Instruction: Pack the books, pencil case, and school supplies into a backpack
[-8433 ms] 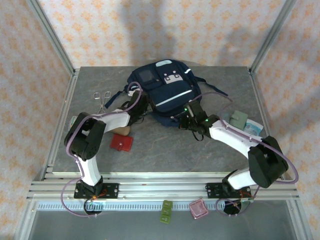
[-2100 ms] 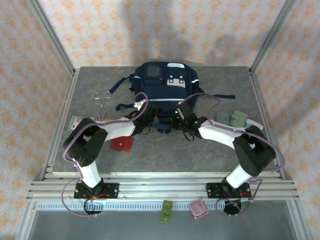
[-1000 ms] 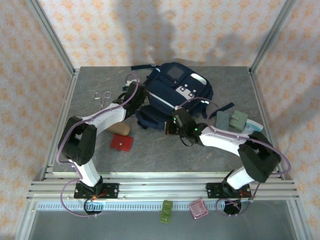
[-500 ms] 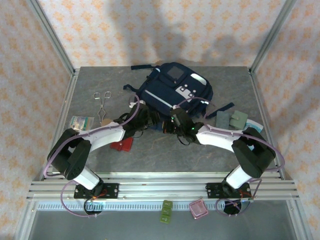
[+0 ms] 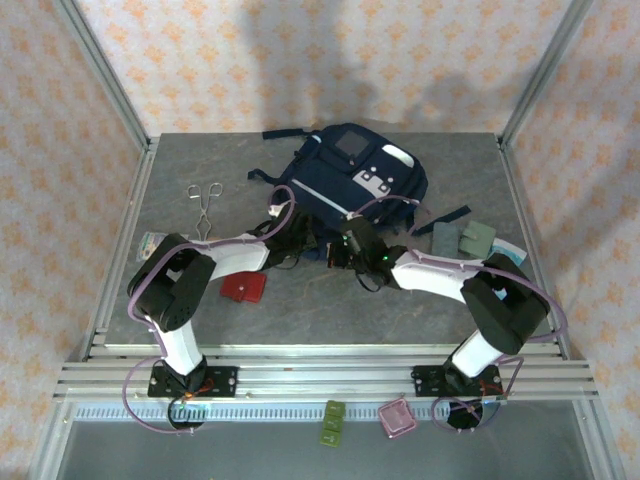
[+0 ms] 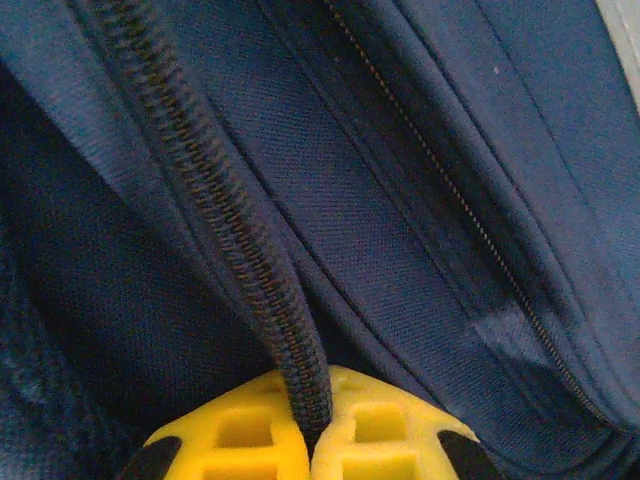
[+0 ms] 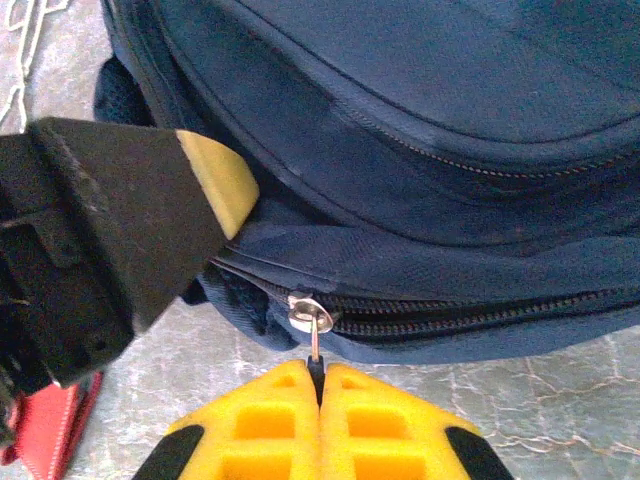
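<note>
I need to slide the zipper pull in my right gripper along the zipper's toothed rows toward the trailing straps next, and then let go of it, since my left gripper will hold the zipper band [image 6: 240, 230].
The navy backpack [image 5: 352, 180] lies at the back middle of the table, its zipped near edge facing the arms. My left gripper [image 5: 300, 241] is shut on the zipper band [image 6: 240, 230] at that edge, which runs down between the yellow pads [image 6: 240, 435]. Just to its right, my right gripper [image 5: 341, 247] is shut on the metal zipper pull [image 7: 312, 318], with the left gripper's finger [image 7: 215, 185] close beside it. The flat red snap wallet [image 5: 243, 288] lies on the table under the left forearm. The pencil case and the books are hidden.
Metal scissors [image 5: 205, 200] lie at the back left and a small packet [image 5: 160, 243] at the left edge. Grey-green pouches [image 5: 462, 238] and a pale blue packet [image 5: 508, 252] sit at the right. Backpack straps [image 5: 447, 218] trail right.
The left gripper came down from the backpack's left side to its near edge, opened wide, then shut on the zipper band. The right gripper stayed shut on the zipper pull.
</note>
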Tool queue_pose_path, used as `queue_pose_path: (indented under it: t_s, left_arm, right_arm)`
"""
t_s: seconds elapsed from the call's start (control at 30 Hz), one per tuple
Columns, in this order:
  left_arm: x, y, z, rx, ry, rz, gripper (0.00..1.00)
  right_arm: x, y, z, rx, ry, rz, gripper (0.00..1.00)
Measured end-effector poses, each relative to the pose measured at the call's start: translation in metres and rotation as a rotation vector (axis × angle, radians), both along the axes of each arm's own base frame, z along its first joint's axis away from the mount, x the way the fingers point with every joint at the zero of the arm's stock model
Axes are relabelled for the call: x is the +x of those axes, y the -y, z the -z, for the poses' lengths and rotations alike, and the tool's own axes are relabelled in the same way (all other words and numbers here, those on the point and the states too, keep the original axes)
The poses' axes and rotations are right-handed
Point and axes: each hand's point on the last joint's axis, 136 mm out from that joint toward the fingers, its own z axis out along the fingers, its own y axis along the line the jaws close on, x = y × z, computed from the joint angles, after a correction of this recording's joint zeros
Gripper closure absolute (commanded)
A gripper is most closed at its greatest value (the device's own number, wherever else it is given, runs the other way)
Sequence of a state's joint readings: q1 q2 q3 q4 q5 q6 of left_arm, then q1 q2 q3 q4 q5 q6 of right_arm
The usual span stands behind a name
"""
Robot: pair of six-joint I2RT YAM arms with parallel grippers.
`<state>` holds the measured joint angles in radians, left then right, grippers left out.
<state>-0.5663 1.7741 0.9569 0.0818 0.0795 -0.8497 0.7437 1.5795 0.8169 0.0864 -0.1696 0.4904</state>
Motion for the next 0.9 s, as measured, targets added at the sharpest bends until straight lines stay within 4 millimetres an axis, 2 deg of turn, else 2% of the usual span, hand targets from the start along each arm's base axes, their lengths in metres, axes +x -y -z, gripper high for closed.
queue_pose_path:
  t_s: [0.07,0.17,0.33,0.53,0.73,0.9]
  left_arm:
    - [0.001,-0.001,0.000,-0.007,-0.003,0.003,1.00]
    - [0.002,-0.003,0.000,-0.015,-0.003,0.001,1.00]
    - [0.003,-0.011,-0.003,-0.031,0.003,-0.003,1.00]
    - [0.004,-0.017,-0.008,-0.055,0.011,-0.006,1.00]
    - [0.003,-0.015,-0.010,-0.062,0.013,0.015,1.00]
    - [0.002,-0.013,-0.011,-0.061,0.015,0.028,1.00]
  right_arm:
    - [0.003,0.009,0.003,-0.020,0.003,0.017,1.00]
    - [0.010,0.032,0.009,-0.058,0.002,0.070,1.00]
    - [0.029,0.087,0.019,-0.127,-0.010,0.216,1.00]
    - [0.050,0.135,0.021,-0.168,-0.002,0.367,1.00]
    - [0.071,0.163,0.033,-0.189,-0.011,0.490,1.00]
    - [0.079,0.168,0.032,-0.183,-0.002,0.535,1.00]
